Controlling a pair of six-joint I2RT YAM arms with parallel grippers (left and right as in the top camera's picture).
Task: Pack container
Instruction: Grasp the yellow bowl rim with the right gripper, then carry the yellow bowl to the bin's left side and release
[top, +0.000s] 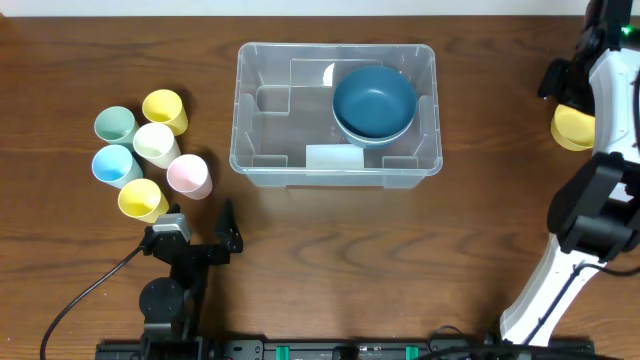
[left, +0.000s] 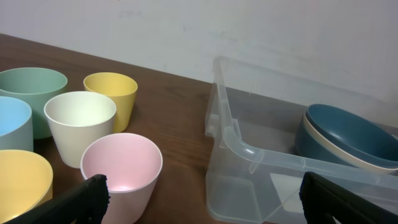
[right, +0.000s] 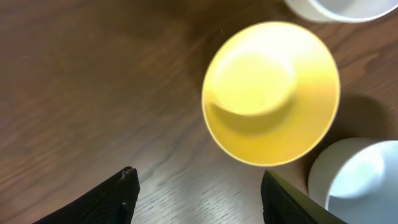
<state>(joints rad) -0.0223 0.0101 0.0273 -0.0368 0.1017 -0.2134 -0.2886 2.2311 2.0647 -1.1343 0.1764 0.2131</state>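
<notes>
Next, my right gripper will go down onto the side of the yellow bowl's rim facing the container, since the white and pale blue bowls crowd its other side.
The container, a large clear plastic bin, stands at the table's middle back. It holds a dark blue bowl nested in a paler bowl, at its right end. The left wrist view shows the bin's near corner and the blue bowl. My left gripper is open and empty, low over the table in front of the bin's left corner. My right gripper is open and empty at the far right, just above a yellow bowl that lies ahead of its fingers.
Several cups stand left of the bin: green, yellow, cream, blue, pink, yellow. The pink cup is close to my left finger. A white bowl and a pale blue one flank the yellow bowl.
</notes>
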